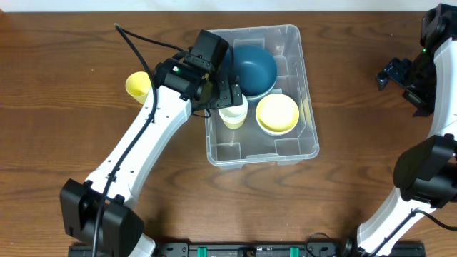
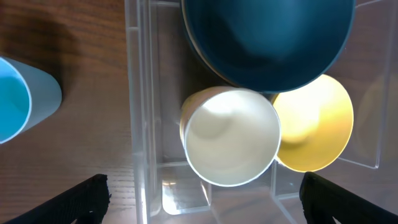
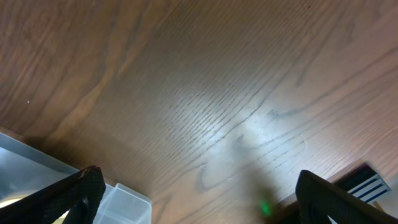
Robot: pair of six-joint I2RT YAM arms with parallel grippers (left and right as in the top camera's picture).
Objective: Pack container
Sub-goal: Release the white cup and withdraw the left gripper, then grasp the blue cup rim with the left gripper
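My left gripper moves past the bin's side and down onto the light blue cup's rim away from the bin next, since this cup still stands outside.
The container (image 1: 260,151) is a clear plastic bin in the middle of the table. Inside it sit a dark blue bowl (image 1: 254,68), a yellow bowl (image 1: 277,114) and a cream cup (image 1: 233,114) standing upright. My left gripper (image 1: 227,94) hovers over the bin's left side, open, with the cream cup (image 2: 230,137) just ahead of its spread fingers (image 2: 205,205) and not held. The blue bowl (image 2: 267,37), the yellow bowl (image 2: 317,130) and the bin wall (image 2: 140,124) also show in the left wrist view. My right gripper (image 1: 400,75) is open and empty (image 3: 199,205) far right.
A yellow cup (image 1: 138,86) stands on the wooden table left of the bin. A light blue cup (image 2: 18,102) shows outside the bin in the left wrist view. A bin corner (image 3: 121,205) shows in the right wrist view. The table's far edge lies behind the bin.
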